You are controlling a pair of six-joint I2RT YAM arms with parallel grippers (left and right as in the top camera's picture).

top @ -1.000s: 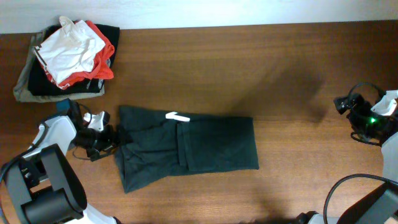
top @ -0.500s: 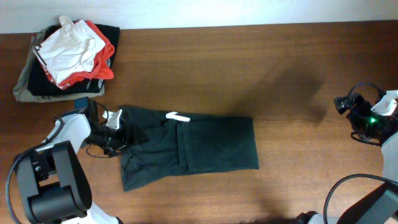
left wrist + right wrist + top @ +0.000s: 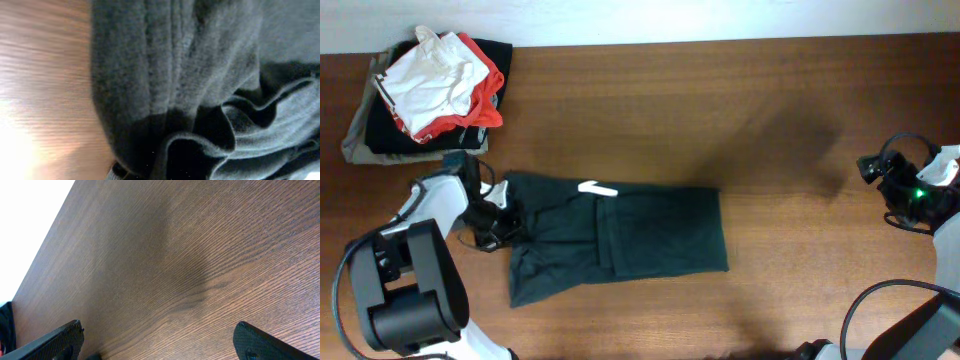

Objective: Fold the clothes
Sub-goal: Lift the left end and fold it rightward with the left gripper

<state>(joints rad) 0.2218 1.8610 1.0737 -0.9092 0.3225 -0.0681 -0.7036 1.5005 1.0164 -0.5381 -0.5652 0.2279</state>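
I will lift the bunched end across and release it over the flat folded half, since that lies to the right of my left gripper in the overhead view.
The clothes [image 3: 620,240], a dark charcoal T-shirt, lie folded into a long rectangle in the middle of the table, with a small white mark [image 3: 597,188] showing at the top edge. My left gripper [image 3: 505,215] is at the shirt's left end and shut on bunched fabric there. The left wrist view is filled by the clothes [image 3: 190,75] in gathered folds, and the fingers themselves are hidden. My right gripper [image 3: 910,195] rests far off at the table's right edge. In the right wrist view that gripper [image 3: 160,332] is open over bare wood.
A pile of other garments sits at the back left corner: a white one with red-orange trim [image 3: 435,75] on top of black and grey-khaki ones [image 3: 355,135]. The wooden table [image 3: 770,120] runs to a white wall at the back.
My left gripper has moved right onto the shirt's left edge and shut on it. The shirt has shifted slightly left. The right arm has not moved.
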